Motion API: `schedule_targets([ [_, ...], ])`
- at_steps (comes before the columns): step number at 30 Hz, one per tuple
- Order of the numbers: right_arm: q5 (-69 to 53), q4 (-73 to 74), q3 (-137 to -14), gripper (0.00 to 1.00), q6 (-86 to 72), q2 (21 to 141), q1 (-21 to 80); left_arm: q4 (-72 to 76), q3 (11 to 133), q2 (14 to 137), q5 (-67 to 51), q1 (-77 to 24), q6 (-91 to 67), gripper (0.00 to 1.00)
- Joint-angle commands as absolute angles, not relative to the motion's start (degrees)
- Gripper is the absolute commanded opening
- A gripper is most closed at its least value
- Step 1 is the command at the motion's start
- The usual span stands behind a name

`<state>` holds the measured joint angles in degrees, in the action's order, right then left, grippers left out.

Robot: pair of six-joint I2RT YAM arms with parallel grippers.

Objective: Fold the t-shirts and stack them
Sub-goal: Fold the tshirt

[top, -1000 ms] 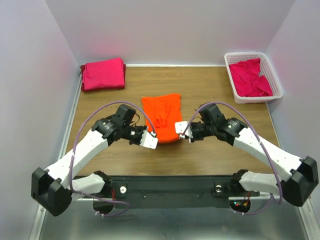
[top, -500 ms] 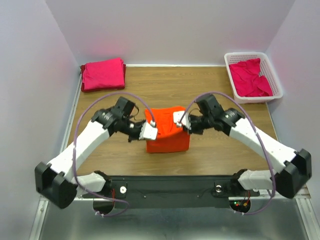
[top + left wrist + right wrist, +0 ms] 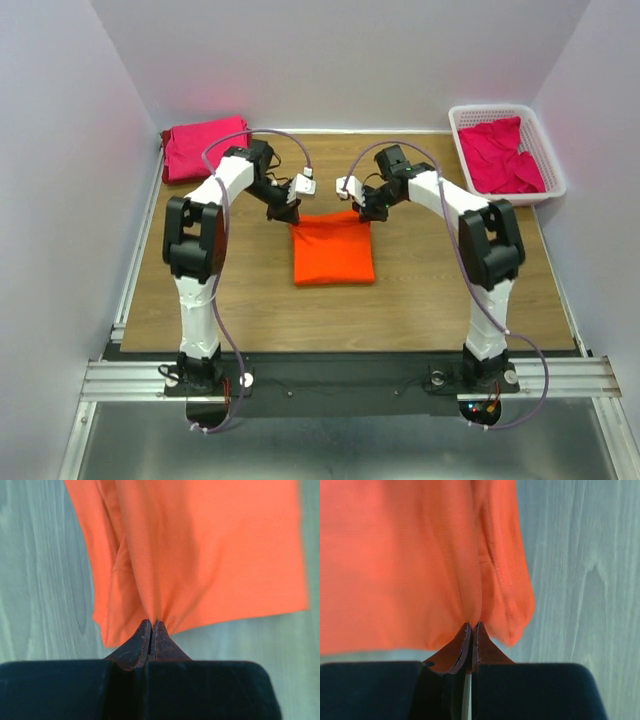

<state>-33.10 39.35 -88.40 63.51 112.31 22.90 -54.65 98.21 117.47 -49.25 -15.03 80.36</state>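
The table is clear and open at the t-shirt's near side, so the right gripper should next pull back toward the bare wood there and let go of the t-shirt's far corner.
The orange t-shirt (image 3: 333, 252) lies mid-table as a folded rectangle. My left gripper (image 3: 289, 214) is shut on its far left corner and my right gripper (image 3: 362, 212) is shut on its far right corner. In the left wrist view the fingertips (image 3: 151, 624) pinch a gather of the orange cloth (image 3: 200, 555). The right wrist view shows the same pinch (image 3: 471, 626) on the orange cloth (image 3: 405, 565). A folded magenta-pink t-shirt stack (image 3: 205, 148) sits at the back left.
A white lattice basket (image 3: 500, 107) at the back right holds crumpled pink shirts (image 3: 503, 157). Both arms reach out over the wooden table (image 3: 440, 280). Pale walls close in the left, right and far sides.
Both grippers, still shut on the orange shirt, have carried its near edge away from the bases to the far side, folding it over into a shorter rectangle.
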Motion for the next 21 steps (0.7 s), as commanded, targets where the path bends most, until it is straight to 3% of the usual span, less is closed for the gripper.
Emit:
schedule_targets([
  [1, -33.75, 38.32, -96.40, 0.01, 64.86, 121.35, 21.09, -58.02, 102.92, 123.55, -50.36, -12.93, 79.38, 0.00],
  [8, -35.33, 37.88, -94.40, 0.01, 61.09, 122.88, 21.36, -51.68, 97.83, 124.19, -48.26, -13.01, 78.05, 0.00],
  [16, -37.26, 37.97, -73.25, 0.01, 53.54, 103.65, 25.92, -48.43, 78.07, 109.00, -48.34, -17.31, 79.63, 0.00],
  [21, -37.18, 38.14, -68.12, 0.01, 48.79, 97.83, 26.54, -50.10, 68.83, 101.87, -48.87, -18.98, 80.33, 0.00],
])
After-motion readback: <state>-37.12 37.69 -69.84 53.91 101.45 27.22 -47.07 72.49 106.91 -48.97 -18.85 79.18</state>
